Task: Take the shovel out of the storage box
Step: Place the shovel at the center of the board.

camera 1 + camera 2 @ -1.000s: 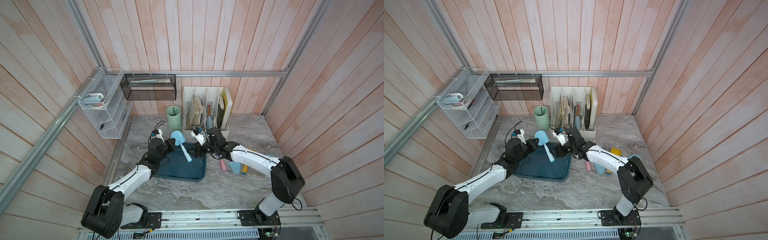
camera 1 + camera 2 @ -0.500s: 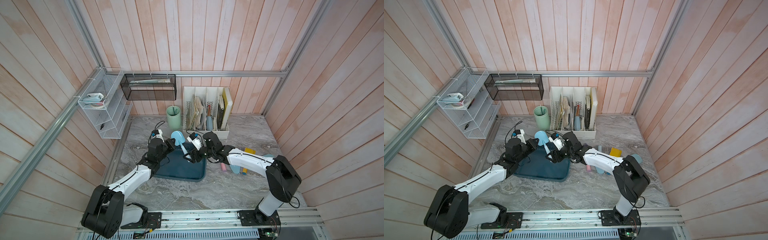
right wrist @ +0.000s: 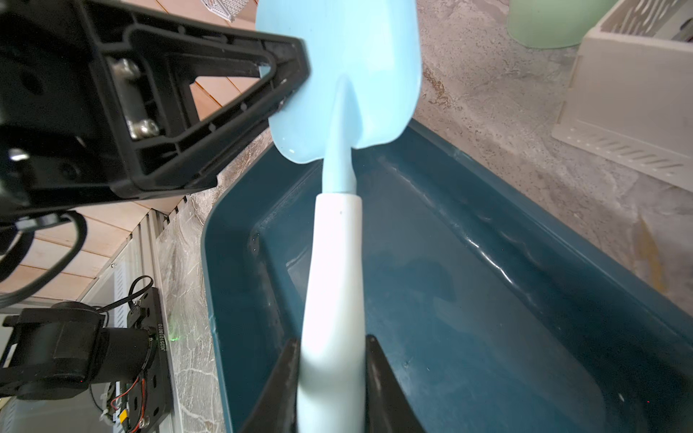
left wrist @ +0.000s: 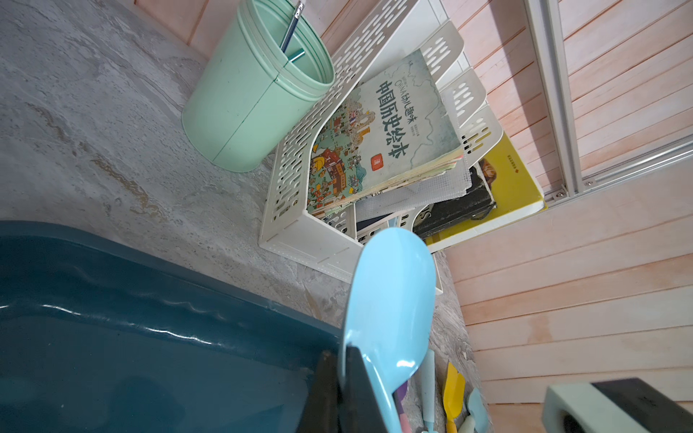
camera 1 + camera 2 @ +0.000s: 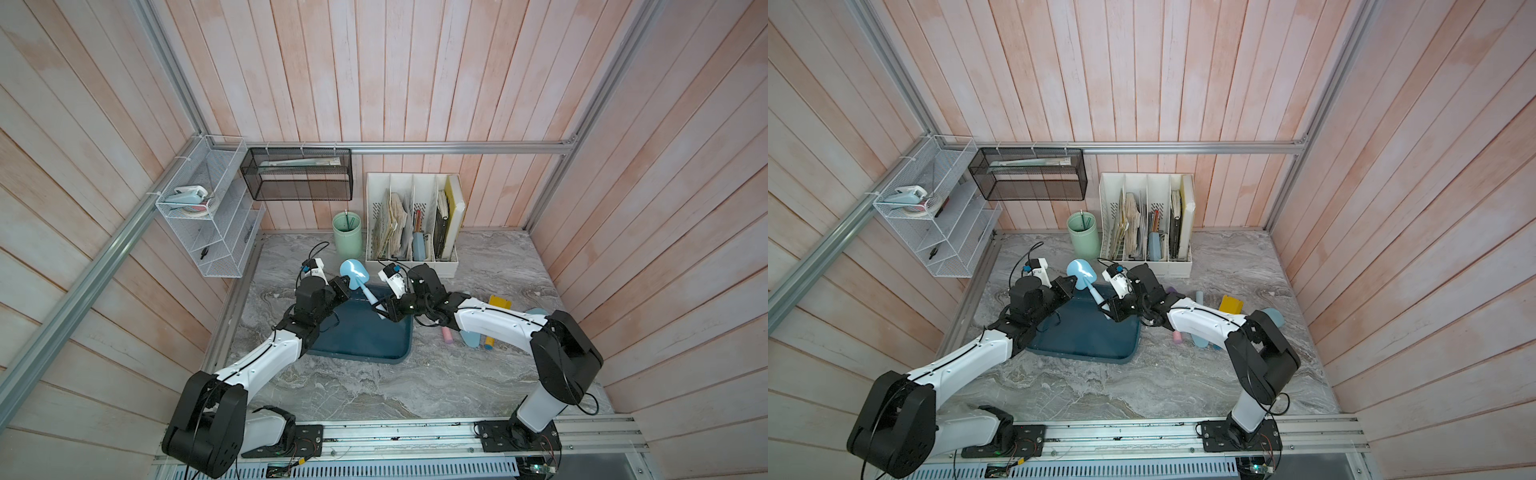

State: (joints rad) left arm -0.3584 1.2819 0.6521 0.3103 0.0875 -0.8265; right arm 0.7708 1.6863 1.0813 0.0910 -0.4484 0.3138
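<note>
My right gripper swings away from the box (image 5: 374, 345) next, lowers there and releases the handle. The marble beyond the yellow shovel lies bare.
The shovel (image 5: 355, 272) has a light blue blade and a white handle, and it slants over the far end of the dark teal storage box (image 5: 374, 345), blade uppermost. My left gripper (image 5: 345, 284) is shut on the edge of the blade (image 4: 393, 292), pinching it between thin black fingers (image 4: 360, 378). My right gripper (image 5: 380, 311) is shut on the white handle (image 3: 333, 262), one finger against each side. Both top views show the two arms meeting over the storage box (image 5: 1084, 340). The box floor (image 3: 487, 300) under the handle is bare.
A mint green cup (image 5: 347, 235) and a white file organiser (image 5: 411, 224) stand just behind the box. Several other toy shovels, pink (image 5: 447, 334) and yellow (image 5: 498, 302) among them, lie on the marble to the box's right. A black mesh basket (image 5: 297, 172) and a wire rack (image 5: 208, 208) hang on the walls.
My right gripper moved left to the shovel's handle and shut on it. The left gripper kept its hold on the blade and stayed where it was.
</note>
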